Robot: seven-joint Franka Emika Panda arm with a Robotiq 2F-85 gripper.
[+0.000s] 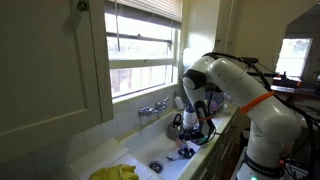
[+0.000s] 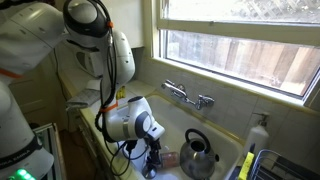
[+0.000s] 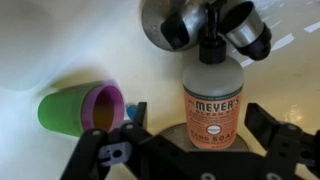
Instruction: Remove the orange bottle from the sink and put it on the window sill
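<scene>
I should move my open gripper farther down into the sink (image 3: 60, 40) next and bring its fingers down around the orange bottle's body (image 3: 212, 103), because the bottle is still clear of both fingers.
The orange bottle (image 3: 212, 95) is a slim soap bottle with a dark pump top. It lies on its side in the white sink (image 3: 60, 40), in front of the round steel kettle (image 3: 205, 25). My gripper (image 3: 197, 118) is open, with one finger on each side of the bottle's lower body and a gap on both sides. In both exterior views the arm reaches down into the sink (image 1: 150, 155), with the gripper (image 1: 188, 140) (image 2: 152, 160) low in the basin. The window sill (image 1: 145, 92) (image 2: 240, 95) runs above the chrome taps (image 2: 188, 95).
A green cup with a purple inside (image 3: 75, 108) lies on its side, left of the bottle. The kettle (image 2: 198, 155) stands close beside the gripper. A yellow rubber glove (image 1: 115, 172) lies by the sink. A white pump bottle (image 2: 260, 135) and a dish rack (image 2: 280, 165) stand on the counter.
</scene>
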